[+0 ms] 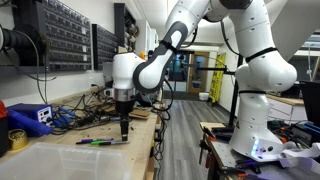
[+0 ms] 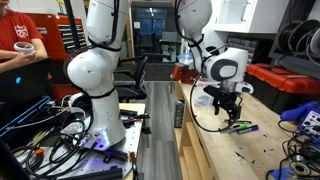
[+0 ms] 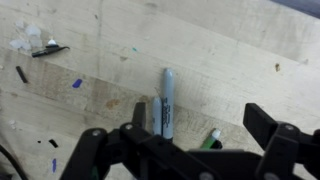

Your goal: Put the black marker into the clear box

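Note:
The gripper lowers next, shifting to the left in the wrist view to close on it, since the black marker's body [image 3: 167,97] lies nearer the open finger there.
The black marker [image 3: 167,100] lies flat on the wooden table, with dark print on its pale grey barrel. A slim green marker [image 3: 208,139] lies just beside it. My gripper [image 3: 200,113] is open and hovers low over both, with the black marker between the fingers, close to one of them. In both exterior views the gripper [image 1: 124,126] [image 2: 229,112] points straight down just above the markers [image 1: 104,141] [image 2: 240,127]. The clear box [image 1: 52,160], a translucent whitish bin, stands at the near end of the table in an exterior view.
A blue box [image 1: 28,117] and a round yellow thing sit by tangled cables near the wall. Small scraps [image 3: 38,45] lie on the wood. A person in red [image 2: 20,45] is behind the robot base [image 2: 100,130].

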You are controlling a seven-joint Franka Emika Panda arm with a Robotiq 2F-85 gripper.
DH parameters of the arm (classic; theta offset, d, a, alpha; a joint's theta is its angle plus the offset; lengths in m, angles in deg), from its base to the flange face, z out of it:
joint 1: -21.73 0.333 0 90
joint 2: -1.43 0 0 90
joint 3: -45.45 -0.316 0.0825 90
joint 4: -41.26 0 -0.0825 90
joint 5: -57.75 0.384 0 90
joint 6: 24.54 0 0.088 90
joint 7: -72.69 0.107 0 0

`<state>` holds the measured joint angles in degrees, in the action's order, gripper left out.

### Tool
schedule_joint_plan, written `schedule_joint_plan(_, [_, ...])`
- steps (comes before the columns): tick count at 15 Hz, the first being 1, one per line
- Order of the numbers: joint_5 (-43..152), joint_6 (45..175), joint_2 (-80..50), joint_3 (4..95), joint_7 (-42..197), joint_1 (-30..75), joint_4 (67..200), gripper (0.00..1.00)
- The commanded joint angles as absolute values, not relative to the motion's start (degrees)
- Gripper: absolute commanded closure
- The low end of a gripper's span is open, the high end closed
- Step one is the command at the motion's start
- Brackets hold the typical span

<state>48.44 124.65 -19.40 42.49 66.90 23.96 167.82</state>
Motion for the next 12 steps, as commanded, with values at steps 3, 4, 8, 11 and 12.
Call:
schedule_joint_plan(3, [50.6, 125.2, -23.1, 42.3, 65.4, 23.0, 165.8, 0.00])
schedule_joint_plan(4, [50.9, 125.2, -23.5, 42.3, 65.4, 22.8, 165.7, 0.00])
schedule_joint_plan(8, [52.3, 125.6, -24.9, 42.3, 64.8, 21.8, 165.2, 0.00])
schedule_joint_plan(11, [53.6, 125.5, -25.6, 42.1, 64.0, 20.7, 165.1, 0.00])
schedule_joint_plan(12, [54.1, 125.5, -25.7, 42.0, 63.7, 20.4, 165.2, 0.25])
